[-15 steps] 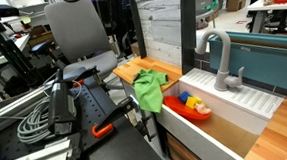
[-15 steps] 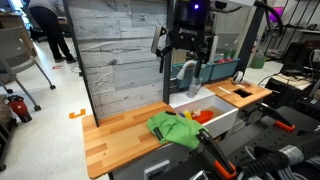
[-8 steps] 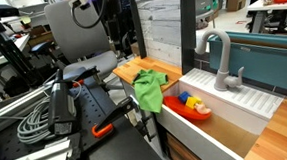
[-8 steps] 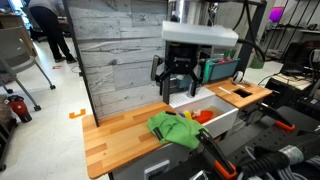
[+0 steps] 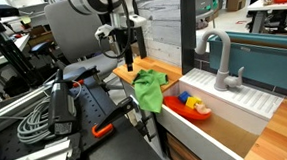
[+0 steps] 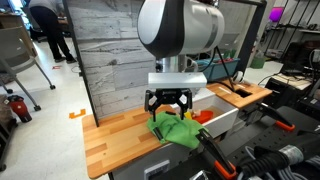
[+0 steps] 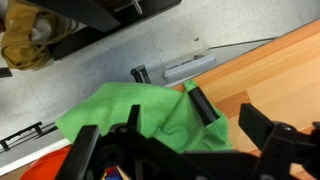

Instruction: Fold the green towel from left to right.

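Observation:
My gripper will next move its open fingers down to either side of the towel's corner by the bare wood and close them there, because the corner is below.
A crumpled green towel (image 5: 150, 90) lies on the wooden counter (image 5: 133, 71) beside the sink. It shows in both exterior views (image 6: 178, 129) and fills the middle of the wrist view (image 7: 125, 115). My gripper (image 6: 167, 104) is open and empty, pointing down just above the towel's edge nearest the open counter. In an exterior view it (image 5: 128, 61) hangs over the counter next to the towel. In the wrist view the open fingers (image 7: 172, 135) straddle the towel's edge over the wood (image 7: 270, 70).
A white sink (image 5: 235, 109) with red and yellow toys (image 5: 194, 105) and a grey faucet (image 5: 218, 60) adjoins the towel. Bare counter wood (image 6: 115, 135) stretches away from the sink. Cables and black equipment (image 5: 55, 110) lie in front. A grey plank wall (image 6: 115, 50) stands behind.
The arm has come down almost straight towards the towel. The gripper has stayed open. The towel has not moved.

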Robot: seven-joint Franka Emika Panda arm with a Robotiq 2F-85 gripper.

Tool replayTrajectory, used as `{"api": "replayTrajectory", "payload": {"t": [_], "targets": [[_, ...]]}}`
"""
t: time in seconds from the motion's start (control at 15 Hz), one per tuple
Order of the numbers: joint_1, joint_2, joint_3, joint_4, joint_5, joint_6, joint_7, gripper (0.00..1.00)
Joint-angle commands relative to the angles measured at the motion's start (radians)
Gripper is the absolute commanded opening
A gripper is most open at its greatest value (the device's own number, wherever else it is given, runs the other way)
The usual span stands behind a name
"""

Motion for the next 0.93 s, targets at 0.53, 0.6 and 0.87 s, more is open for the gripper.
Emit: {"api": "replayTrajectory", "payload": {"t": [0.53, 0.6, 0.87], "targets": [[0.085, 0.288, -0.041, 0.320, -0.001, -0.058, -0.033, 0.74], [0.087, 0.300, -0.041, 0.334, 0.000, -0.064, -0.039, 0.65], [0.083, 0.332, -0.036, 0.385, 0.003, -0.112, -0.065, 0.35]]}}
